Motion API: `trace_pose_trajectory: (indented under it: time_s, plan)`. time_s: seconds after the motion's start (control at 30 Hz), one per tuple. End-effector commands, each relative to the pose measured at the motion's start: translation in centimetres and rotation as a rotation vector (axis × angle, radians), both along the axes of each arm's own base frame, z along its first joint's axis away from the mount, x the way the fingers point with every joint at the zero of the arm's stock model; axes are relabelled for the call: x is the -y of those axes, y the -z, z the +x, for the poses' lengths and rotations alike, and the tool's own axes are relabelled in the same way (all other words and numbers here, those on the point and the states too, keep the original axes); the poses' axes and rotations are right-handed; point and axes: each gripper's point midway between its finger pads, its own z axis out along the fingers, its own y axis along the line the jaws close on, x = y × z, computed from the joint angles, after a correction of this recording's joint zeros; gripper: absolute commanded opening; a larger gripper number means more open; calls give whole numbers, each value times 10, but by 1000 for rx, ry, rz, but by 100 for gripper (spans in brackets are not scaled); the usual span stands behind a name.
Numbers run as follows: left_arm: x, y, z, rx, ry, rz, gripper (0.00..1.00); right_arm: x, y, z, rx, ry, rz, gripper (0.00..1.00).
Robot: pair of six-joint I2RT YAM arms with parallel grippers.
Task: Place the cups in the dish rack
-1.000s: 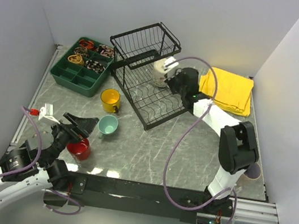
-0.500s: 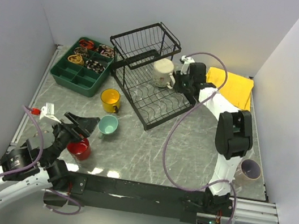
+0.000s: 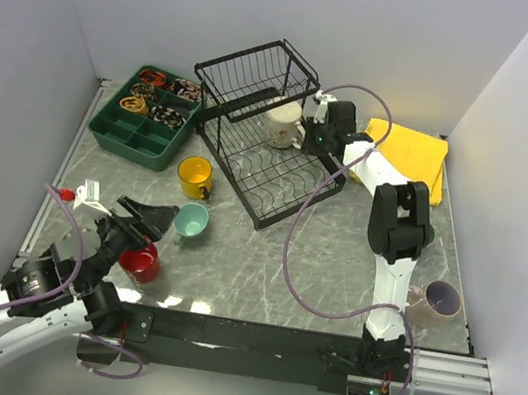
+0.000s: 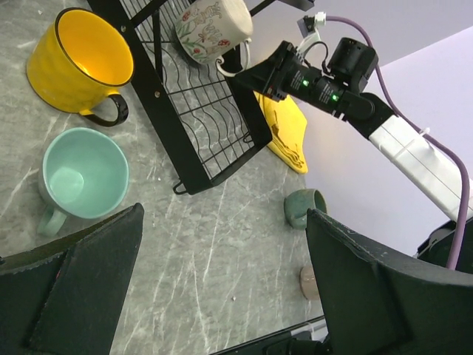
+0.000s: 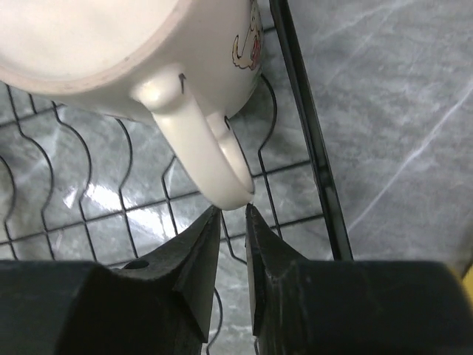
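Observation:
The yellow mug stands with its handle toward the rack. My left gripper will next move outward and down onto the yellow mug's rim on the side facing the green tray.
My right gripper is partly open at the tip of the cream mug's handle. The cream mug rests in the dish rack, beside the raised basket. My left gripper is open and empty, above the red mug. The teal mug and the yellow mug stand left of the rack. The pink mug is at the right front. The grey-green mug stands upright and shows only partly in the top view, beside the right arm.
A green compartment tray with small items sits at the back left. A folded yellow cloth lies right of the rack. White walls close in the table on three sides. The right arm's purple cable loops over the middle.
My right gripper has pushed the cream mug a little further left in the rack. The left arm has hardly moved.

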Motion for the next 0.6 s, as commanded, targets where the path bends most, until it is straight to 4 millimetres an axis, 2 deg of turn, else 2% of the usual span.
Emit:
trace_pose_trajectory:
  time_s: [0.0,0.13,0.27,0.3,0.37,0.4,0.43,0.47,0.5,0.53,0.57]
  plan:
    - [3,-3,3,9,2,8,96,-10,-30,18,64,7,59,27]
    - [5,-3,5,8,-1,14,96,-24,-43,26,74,-1,147,29]
    - [9,-8,7,11,8,21,96,-34,-50,27,55,-10,220,30]
    - [10,-9,7,14,13,23,96,-36,-58,23,62,-24,225,30]
    - [11,-11,8,17,13,37,96,-30,-57,12,59,-42,191,30]
    - [12,-11,9,18,11,35,96,-25,-81,4,104,-54,188,31]
    - [12,-12,11,19,5,32,96,-18,-71,-8,96,-78,153,31]
    - [16,-8,13,2,4,42,96,-11,-76,-16,106,-89,142,31]
    - [17,-7,15,-9,-1,47,96,-7,-90,-37,113,-127,145,32]
    - [18,-9,16,-14,-3,53,96,1,-97,-46,141,-174,119,35]
    - [23,-2,21,-35,-2,95,96,6,-123,-61,193,-207,121,36]
